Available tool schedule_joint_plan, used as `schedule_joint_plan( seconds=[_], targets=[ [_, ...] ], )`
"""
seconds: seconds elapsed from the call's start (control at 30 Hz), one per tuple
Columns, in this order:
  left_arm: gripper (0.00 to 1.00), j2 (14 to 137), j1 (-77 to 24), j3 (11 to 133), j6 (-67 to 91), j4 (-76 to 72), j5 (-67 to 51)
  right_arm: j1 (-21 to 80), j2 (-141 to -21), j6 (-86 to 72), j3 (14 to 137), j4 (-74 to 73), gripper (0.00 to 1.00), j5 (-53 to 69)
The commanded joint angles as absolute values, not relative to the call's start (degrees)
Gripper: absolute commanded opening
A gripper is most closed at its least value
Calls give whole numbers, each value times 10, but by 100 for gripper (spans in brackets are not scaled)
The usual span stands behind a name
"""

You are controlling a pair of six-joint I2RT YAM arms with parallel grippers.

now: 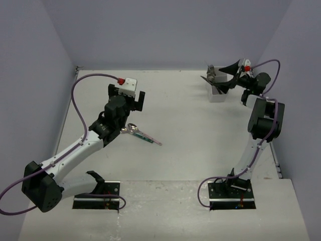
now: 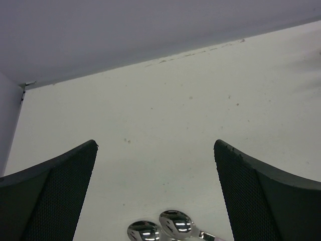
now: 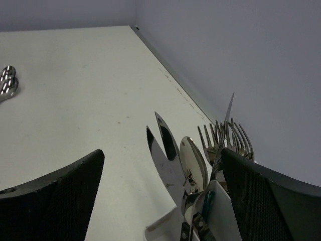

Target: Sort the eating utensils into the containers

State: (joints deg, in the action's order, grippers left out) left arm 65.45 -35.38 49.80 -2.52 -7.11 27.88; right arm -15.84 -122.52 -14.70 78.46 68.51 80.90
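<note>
Next, my open left gripper moves back and down onto the teal handle's bowl end (image 1: 137, 135), as the teal spoon lies below it and nearer the base.
Two spoons (image 1: 133, 130) lie side by side on the table, their pink and teal handles pointing right. Their bowls show at the bottom of the left wrist view (image 2: 175, 223). My left gripper (image 1: 127, 99) is open and empty, just beyond the spoon bowls, with the bowls below its gap (image 2: 155, 146). The white cutlery holder (image 1: 216, 93) stands at the far right and holds knives (image 3: 166, 163), a spoon (image 3: 193, 159) and forks (image 3: 226, 138), heads up. My right gripper (image 1: 226, 78) is open and empty right at the holder, its fingers on either side of the utensil heads (image 3: 161, 153).
Grey walls close the table at the back and on both sides. The holder stands near the back right corner. The two spoons also show far off at the left edge of the right wrist view (image 3: 8, 83).
</note>
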Motion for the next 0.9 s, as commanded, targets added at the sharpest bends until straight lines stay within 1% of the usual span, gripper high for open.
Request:
schedule_joint_plan(
  seconds=[0.0, 0.03, 0.1, 0.17, 0.2, 0.23, 0.27, 0.3, 0.33, 0.37, 0.43, 0.47, 0.5, 0.53, 0.57, 0.6, 0.63, 0.67, 0.7, 0.73, 0.77, 0.8, 0.83, 0.87],
  targets=[
    [100, 643, -350, 530, 53, -24, 301, -148, -1120, -253, 760, 834, 99, 776],
    [100, 643, -350, 532, 65, -12, 303, -142, -1101, -241, 747, 825, 99, 775],
    [100, 648, -350, 535, 93, 36, 306, -117, -1037, -174, 716, 761, 99, 770],
    [100, 657, -350, 551, 146, 95, 308, -97, -985, -102, 680, 655, 99, 746],
    [100, 662, -350, 562, 185, 119, 321, -69, -923, 29, 683, 452, 99, 690],
    [100, 670, -350, 568, 209, 143, 329, -47, -892, 120, 698, 321, 99, 632],
    [100, 674, -351, 570, 236, 187, 337, -14, -871, 218, 723, 189, 99, 548],
    [100, 678, -350, 570, 283, 205, 344, 68, -859, 341, 762, 38, 99, 347],
    [100, 687, -351, 567, 297, 233, 338, 97, -849, 353, 767, 19, 99, 270],
    [100, 693, -350, 567, 311, 250, 336, 124, -843, 311, 753, 42, 99, 234],
    [100, 707, -351, 565, 366, 311, 358, 125, -812, 172, 726, 111, 99, 187],
    [100, 708, -351, 563, 383, 326, 374, 130, -800, 61, 713, 132, 99, 171],
    [100, 708, -350, 556, 401, 336, 375, 138, -776, 26, 710, 137, 99, 120],
    [100, 705, -350, 550, 406, 343, 374, 153, -764, 12, 708, 141, 99, 53],
    [100, 702, -350, 541, 413, 345, 373, 200, -755, 63, 708, 161, 99, -18],
    [100, 693, -350, 536, 419, 347, 374, 222, -751, 112, 708, 185, 99, -154],
    [100, 687, -351, 531, 425, 347, 375, 251, -754, 206, 717, 208, 99, -192],
    [100, 673, -350, 520, 431, 340, 374, 255, -758, 221, 728, 194, 99, -189],
    [100, 666, -350, 514, 432, 338, 371, 254, -759, 200, 742, 166, 99, -168],
    [100, 659, -350, 509, 432, 338, 367, 243, -759, 117, 756, 96, 99, -147],
    [100, 651, -350, 498, 434, 337, 367, 234, -759, 74, 782, 59, 99, -109],
    [100, 635, -350, 494, 436, 336, 368, 223, -762, 43, 795, 23, 99, -61],
    [100, 627, -351, 487, 436, 335, 370, 215, -765, 40, 804, 5, 99, 60],
    [100, 619, -350, 476, 437, 334, 370, 207, -777, 48, 820, -17, 99, 108]
  ],
)
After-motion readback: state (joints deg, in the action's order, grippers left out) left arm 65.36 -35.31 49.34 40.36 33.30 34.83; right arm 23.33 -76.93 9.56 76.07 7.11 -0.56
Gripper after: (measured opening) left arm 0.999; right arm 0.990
